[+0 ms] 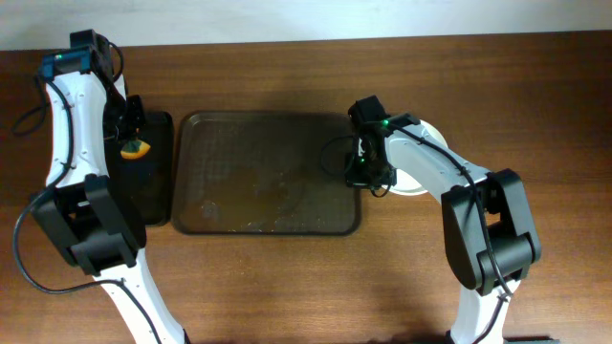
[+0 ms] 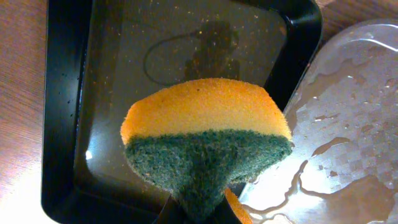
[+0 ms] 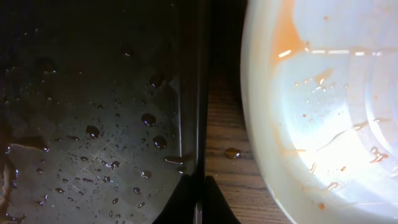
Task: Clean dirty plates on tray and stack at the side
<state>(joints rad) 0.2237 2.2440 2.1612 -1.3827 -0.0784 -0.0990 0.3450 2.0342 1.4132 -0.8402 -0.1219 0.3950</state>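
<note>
My left gripper lowers toward the black tray's open bottom next and releases the orange-and-green sponge there, since the tray lies empty below the sponge.
The dark brown tray lies mid-table, wet and with no plates on it. A white plate sits on the table just off its right edge, mostly under my right arm. In the right wrist view the plate shows orange sauce streaks. I cannot tell whether other plates lie under it. My right gripper is shut on the tray's right rim, its fingers on either side of it. My left gripper is shut on an orange and green sponge above the black tray.
A smaller black tray lies left of the brown tray, touching it; it also shows in the left wrist view. Water pools on the brown tray. A drop lies on the wood between tray and plate.
</note>
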